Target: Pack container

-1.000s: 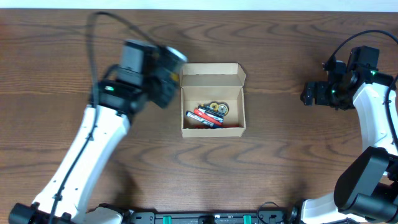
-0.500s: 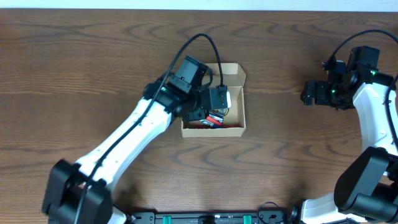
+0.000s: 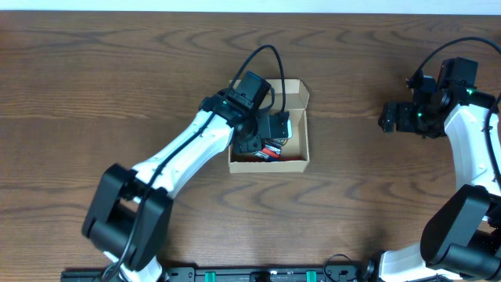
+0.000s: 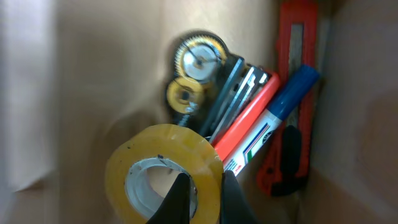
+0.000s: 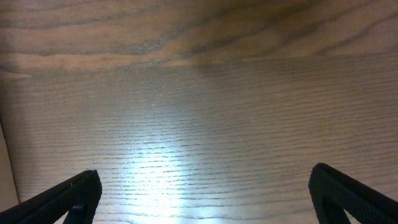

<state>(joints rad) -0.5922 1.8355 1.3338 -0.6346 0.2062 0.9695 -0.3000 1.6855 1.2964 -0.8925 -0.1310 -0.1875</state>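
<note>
My left gripper is above the container's bottom beside the marker, and the yellow tape roll [image 4: 143, 163] still hangs higher than the tools. My left gripper needs to lower the roll next and let go of the roll's rim.
The tan cardboard container [image 3: 304, 133] sits at the table's centre with its flap lid open at the back. My left gripper [image 4: 204, 200] is inside it, shut on the rim of a yellow tape roll [image 4: 143, 163]. Inside the container [image 4: 93, 74] lie two small gears [image 4: 198, 59], a red marker, a white marker with a blue cap [image 4: 264, 115], a red utility knife [image 4: 297, 93] and a dark metal tool. My left arm [image 3: 250, 117] hides most of the contents in the overhead view. My right gripper [image 5: 205, 190] is open and empty over bare wood at the far right [image 3: 389, 119].
The dark wooden table [image 3: 376, 196] runs all round the container. A black cable loops above the left wrist [image 3: 258, 55]. The right wrist view shows only wood grain and a pale edge at the far left [image 5: 5, 155].
My left arm has swung from the container's left side to over and down into it, carrying the tape roll. The right arm has not moved.
</note>
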